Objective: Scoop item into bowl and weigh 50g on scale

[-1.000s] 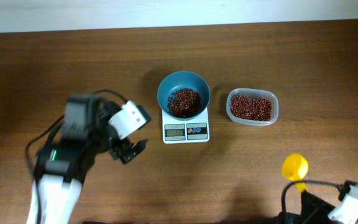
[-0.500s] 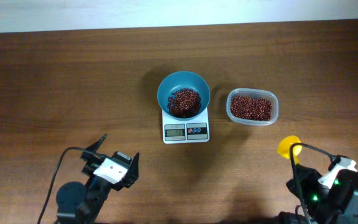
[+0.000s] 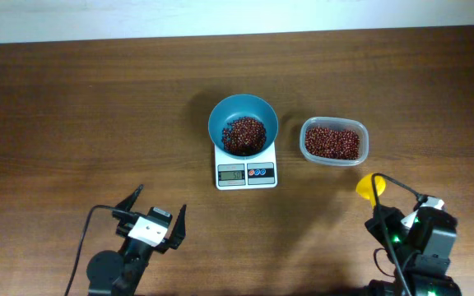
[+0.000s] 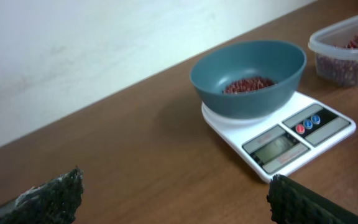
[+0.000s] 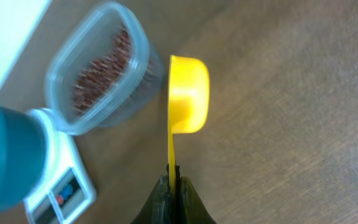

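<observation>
My right gripper is above the bare tabletop by the bean container, so next it will lower the scoop onto that spot and release the scoop's handle.
The teal-blue bowl sits on the white scale at the table's middle and holds red-brown beans. The bowl and scale also show in the left wrist view. My left gripper is open and empty near the front left, well apart from the scale. My right gripper is shut on the handle of a yellow scoop, whose empty cup hovers in front of the bean container.
A clear plastic container of more beans stands right of the scale; it shows in the right wrist view too. A pale wall runs along the table's far edge.
My left arm pulled back from beside the scale to the front edge. My right arm brought the yellow scoop forward and left, toward the container.
</observation>
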